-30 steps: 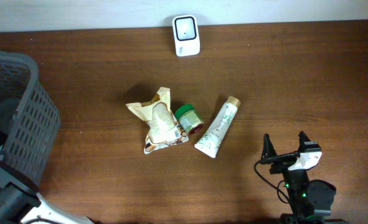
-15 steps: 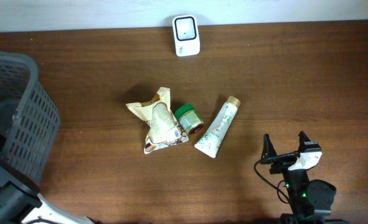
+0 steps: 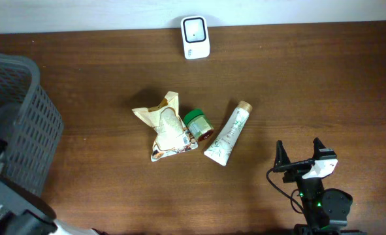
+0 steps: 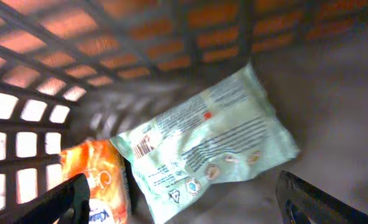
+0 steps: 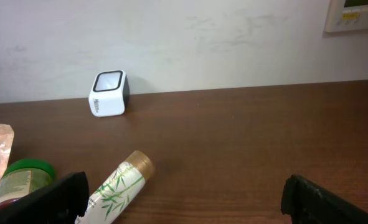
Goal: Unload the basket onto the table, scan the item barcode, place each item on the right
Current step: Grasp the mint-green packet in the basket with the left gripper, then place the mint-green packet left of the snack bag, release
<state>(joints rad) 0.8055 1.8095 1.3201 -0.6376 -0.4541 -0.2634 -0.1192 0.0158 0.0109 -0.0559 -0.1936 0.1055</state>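
My left gripper will move down onto the packet's printed middle (image 4: 203, 142) and close, because the pale green packet lies flat on the bottom of the basket under its open fingers.
In the left wrist view a pale green packet (image 4: 212, 140) with a barcode on its near-left corner lies on the floor of the grey basket (image 4: 171, 25), next to an orange packet (image 4: 96, 177). My left gripper (image 4: 184, 200) hangs open above them, holding nothing. On the table lie a snack bag (image 3: 166, 127), a green-lidded jar (image 3: 198, 124) and a bamboo-print tube (image 3: 226, 136). The white scanner (image 3: 195, 37) stands at the far edge. My right gripper (image 3: 300, 156) is open and empty at the front right, apart from the tube (image 5: 118, 186).
The grey basket (image 3: 23, 117) takes up the table's left side, with my left arm (image 3: 10, 212) at its near corner. A pale wall rises behind the scanner (image 5: 108, 93). Bare brown tabletop (image 3: 310, 85) stretches between the items and the right arm.
My left arm has shifted a little at the basket's near corner. The right arm and the items on the table have not moved.
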